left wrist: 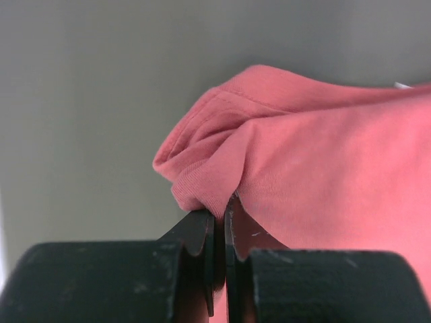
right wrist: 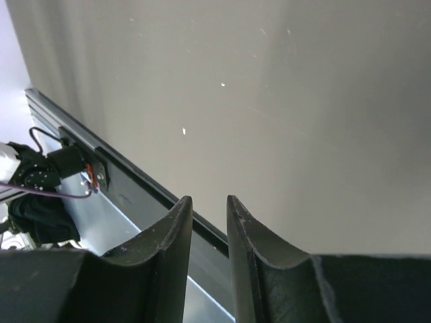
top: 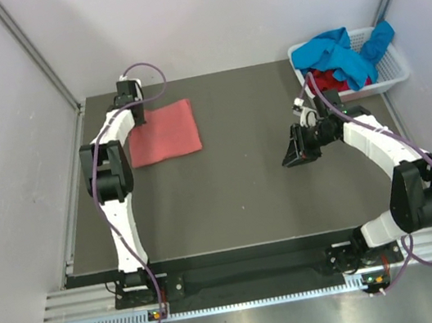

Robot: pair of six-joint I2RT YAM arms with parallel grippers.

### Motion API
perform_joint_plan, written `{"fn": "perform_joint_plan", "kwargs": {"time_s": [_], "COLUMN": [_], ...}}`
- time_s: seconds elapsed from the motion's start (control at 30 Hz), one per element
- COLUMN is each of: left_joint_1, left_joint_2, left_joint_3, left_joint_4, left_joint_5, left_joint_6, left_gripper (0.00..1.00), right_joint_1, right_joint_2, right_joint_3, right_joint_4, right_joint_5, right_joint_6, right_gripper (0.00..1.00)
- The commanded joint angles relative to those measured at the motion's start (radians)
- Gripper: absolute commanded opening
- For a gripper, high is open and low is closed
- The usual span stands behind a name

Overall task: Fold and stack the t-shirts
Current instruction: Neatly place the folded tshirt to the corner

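Note:
I should next move my left gripper outward and to the left in the top view and let go at the table's bare far corner, because the shirt is already folded.
A salmon-pink t-shirt [top: 163, 133] lies folded into a rough square at the table's back left. My left gripper [top: 140, 114] sits at its far left corner. In the left wrist view the gripper [left wrist: 221, 214] is shut on a bunched hem of this shirt [left wrist: 323, 155]. My right gripper [top: 292, 157] hangs over bare table right of centre. In the right wrist view it [right wrist: 209, 200] is empty, its jaws a narrow gap apart. A bright blue shirt [top: 339, 54] and a dark red one [top: 331, 80] lie in the basket.
The white slotted basket [top: 397, 71] stands at the back right corner, the blue shirt draped over its rim. Grey walls close in the left, back and right sides. The right wrist view shows the table's near edge and a metal rail [right wrist: 128, 178].

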Motion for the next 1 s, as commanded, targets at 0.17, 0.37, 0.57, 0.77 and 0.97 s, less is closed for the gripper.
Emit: {"fn": "perform_joint_plan", "kwargs": {"time_s": [0.17,0.37,0.57,0.77,0.97], "left_joint_1": [0.037,0.124,0.149,0.161,0.164], "left_joint_2": [0.184,0.19,0.215,0.265,0.293], "left_joint_3": [0.274,0.301,0.338,0.369,0.37], "left_joint_4": [0.155,0.262,0.382,0.447,0.502], "left_joint_5": [-0.176,-0.265,-0.234,-0.211,-0.159], "left_joint_6": [0.332,0.385,0.428,0.452,0.471], "left_gripper": [0.0,0.0,0.0,0.0,0.0], "right_joint_1": [0.018,0.018,0.018,0.016,0.016], "right_joint_2": [-0.026,0.017,0.071,0.111,0.14], "right_joint_3": [-0.007,-0.002,0.033,0.073,0.083], "right_joint_4": [-0.056,-0.059,-0.071,-0.094,-0.09], "right_joint_5": [0.035,0.035,0.029,0.035,0.025], "right_joint_6": [-0.019,-0.018,-0.021,-0.041,-0.045], "right_gripper": [0.28,0.27,0.27,0.26,0.24]}}
